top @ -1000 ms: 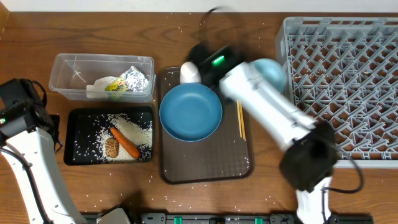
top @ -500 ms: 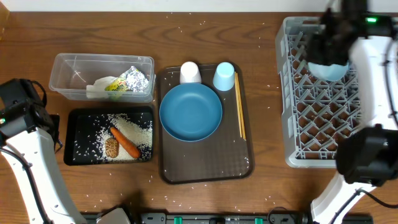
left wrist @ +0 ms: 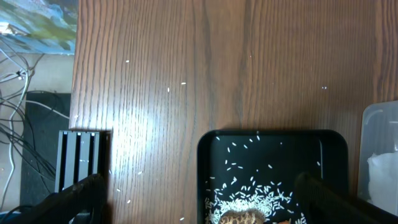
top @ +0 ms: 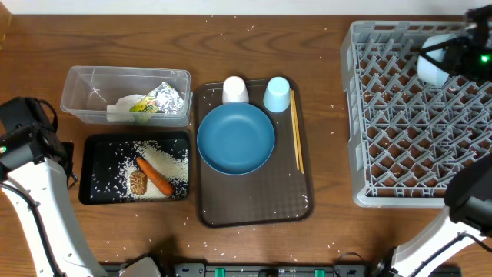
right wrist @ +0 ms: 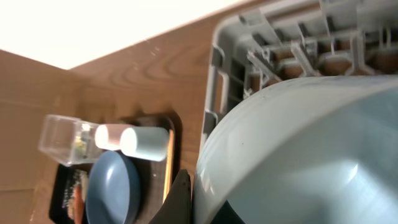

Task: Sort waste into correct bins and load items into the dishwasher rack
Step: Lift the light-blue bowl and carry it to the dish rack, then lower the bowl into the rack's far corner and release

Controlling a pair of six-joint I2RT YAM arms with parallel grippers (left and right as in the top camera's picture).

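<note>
My right gripper holds the light-blue bowl and should tilt flatter next, then bring it down between the pegs by the grey dishwasher point(right wrist: 339, 57) rack's far side, because the slots there are empty.
My right gripper point(top: 463, 58) is shut on the light-blue bowl point(top: 432, 66) and holds it tilted over the far right of the grey dishwasher rack point(top: 407, 131). In the right wrist view the bowl point(right wrist: 298, 143) fills the lower right of the frame, its rim between two dark fingertips point(right wrist: 185, 200). The dark blue plate point(top: 235, 138), white cup point(top: 234, 89), light blue cup point(top: 277, 94) and chopsticks point(top: 296, 138) lie on the brown serving tray point(top: 254, 209). The clear container point(top: 84, 85) holds foil point(top: 171, 98), wrapper point(top: 141, 107) and napkin point(top: 118, 114). The black tray point(top: 135, 141) holds carrot point(top: 157, 177), brown lump point(top: 137, 181) and rice point(top: 167, 158). My left gripper point(left wrist: 202, 208) is open and empty over the black tray's left edge point(left wrist: 205, 168).
Loose rice grains are scattered over the wooden table point(top: 323, 35). The table's left edge, with cables and a black bracket point(left wrist: 81, 155) beyond it, shows in the left wrist view. The left arm point(top: 31, 154) stands left of the black tray.
My right arm has swung from the serving tray over to the rack's far right corner, carrying the light-blue bowl. The left arm has not moved.
</note>
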